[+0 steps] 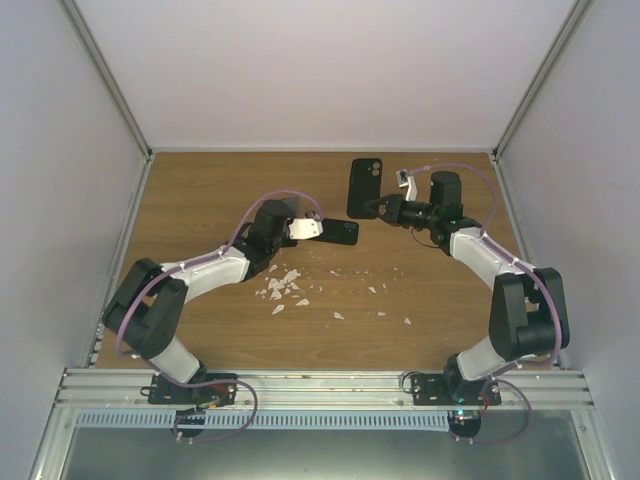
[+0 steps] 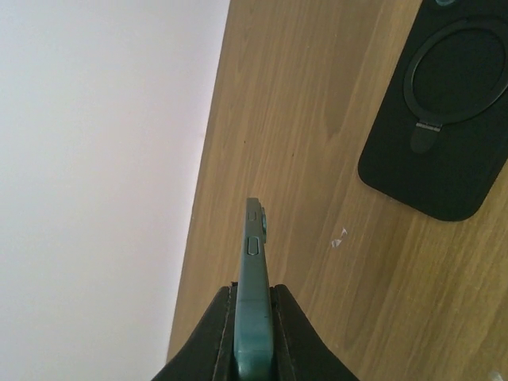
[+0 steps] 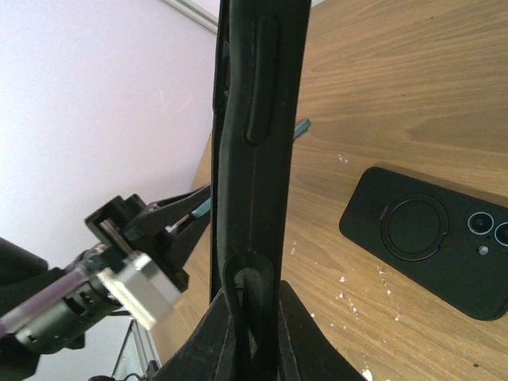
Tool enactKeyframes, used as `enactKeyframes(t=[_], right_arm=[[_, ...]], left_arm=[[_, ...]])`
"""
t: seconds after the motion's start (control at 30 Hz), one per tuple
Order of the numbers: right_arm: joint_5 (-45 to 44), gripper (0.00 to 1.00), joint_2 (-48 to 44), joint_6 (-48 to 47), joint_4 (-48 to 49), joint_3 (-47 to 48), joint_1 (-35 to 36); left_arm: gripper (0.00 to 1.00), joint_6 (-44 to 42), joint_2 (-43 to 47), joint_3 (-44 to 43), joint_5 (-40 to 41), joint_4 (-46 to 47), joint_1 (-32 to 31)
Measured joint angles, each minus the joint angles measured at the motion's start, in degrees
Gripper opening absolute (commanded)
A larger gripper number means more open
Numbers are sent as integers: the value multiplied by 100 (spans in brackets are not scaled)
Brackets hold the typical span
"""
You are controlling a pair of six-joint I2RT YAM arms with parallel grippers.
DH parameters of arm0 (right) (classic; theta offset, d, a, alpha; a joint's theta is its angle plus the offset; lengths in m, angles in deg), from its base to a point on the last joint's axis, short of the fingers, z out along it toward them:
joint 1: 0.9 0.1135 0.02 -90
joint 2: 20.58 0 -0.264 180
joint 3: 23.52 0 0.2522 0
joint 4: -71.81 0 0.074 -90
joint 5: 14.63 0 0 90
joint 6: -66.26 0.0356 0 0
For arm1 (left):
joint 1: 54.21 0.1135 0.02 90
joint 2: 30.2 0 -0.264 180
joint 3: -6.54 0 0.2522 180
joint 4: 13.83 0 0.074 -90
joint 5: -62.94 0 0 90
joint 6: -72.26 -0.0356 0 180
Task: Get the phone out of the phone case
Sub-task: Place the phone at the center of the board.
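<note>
My left gripper brings the teal phone [image 2: 254,262] down next, already clear of the held case. It then releases the phone below on bare wood [image 2: 357,313] beside the flat black case.
My left gripper [image 1: 322,226] [image 2: 254,290] is shut on a teal phone [image 2: 254,262], held edge-on above the table with its side buttons showing. The phone's tip also shows in the right wrist view [image 3: 302,127]. My right gripper [image 1: 383,208] [image 3: 252,286] is shut on the wall of a black phone case [image 1: 365,187] [image 3: 254,119], held roughly level at the back right. The phone and the case are apart. I cannot see inside the case.
A second black case with a ring stand and camera lenses [image 1: 342,232] [image 2: 436,103] [image 3: 429,238] lies flat on the wooden table [image 1: 200,200] between the grippers. White scraps [image 1: 283,287] lie at mid-table. White walls enclose three sides.
</note>
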Motion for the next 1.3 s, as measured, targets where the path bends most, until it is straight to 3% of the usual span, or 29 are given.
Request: enactKeyframes(t=[0.33, 0.53, 0.8, 1.03, 1.3], right_arm=[[2, 1, 2, 0, -9, 0, 0], [0, 0, 2, -2, -9, 0, 0], [0, 1, 2, -4, -9, 0, 0], [-4, 1, 2, -2, 2, 0, 0], [-13, 0, 0, 0, 17, 0, 0]], left_arm=[[0, -514, -715, 404, 293, 935, 76], [7, -599, -872, 592, 310, 1237, 142], [40, -474, -1043, 623, 234, 1176, 273], [72, -44, -918, 577, 4, 376, 304], [94, 411, -389, 396, -358, -671, 376]])
